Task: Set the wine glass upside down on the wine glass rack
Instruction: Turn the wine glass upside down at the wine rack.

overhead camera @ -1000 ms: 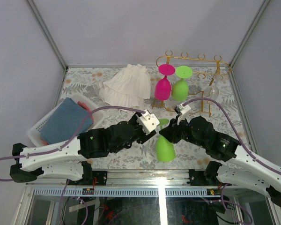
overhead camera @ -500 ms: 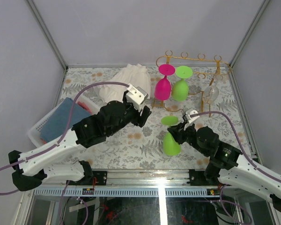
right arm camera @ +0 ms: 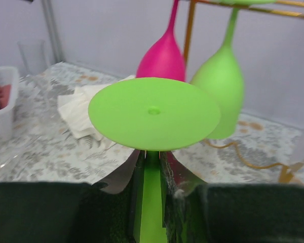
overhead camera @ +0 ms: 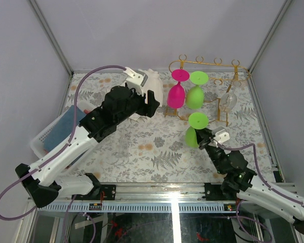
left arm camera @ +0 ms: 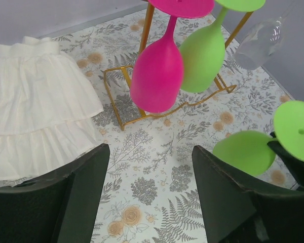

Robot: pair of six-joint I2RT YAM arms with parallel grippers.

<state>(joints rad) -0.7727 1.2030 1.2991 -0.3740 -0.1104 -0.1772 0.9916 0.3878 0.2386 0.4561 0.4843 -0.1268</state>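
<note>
My right gripper should next rise outward to the empty hook [overhead camera: 218,80], higher and farther out between the hanging green and clear glasses.
My right gripper [overhead camera: 202,135] is shut on the stem of a green wine glass [overhead camera: 192,135]. The glass is upside down, with its round foot [right arm camera: 153,112] on top, and hangs above the table in front of the rack. The wine glass rack [overhead camera: 207,63] is a gold wire stand at the back right. A pink glass [overhead camera: 176,95], a green glass [overhead camera: 194,96] and a clear glass [overhead camera: 228,99] hang from it upside down. My left gripper [overhead camera: 151,104] is open and empty over the table left of the rack. In its wrist view the held glass [left arm camera: 245,152] lies to the right.
A white cloth [left arm camera: 35,111] lies bunched at the back, left of the rack and under the left arm. A white basket [overhead camera: 43,139] with a blue cloth [overhead camera: 66,124] stands at the left edge. Grey walls close the table at the back and sides.
The left arm has drawn away to the back left and its jaws have widened. The right gripper has carried the green glass back and right, closer to the rack.
</note>
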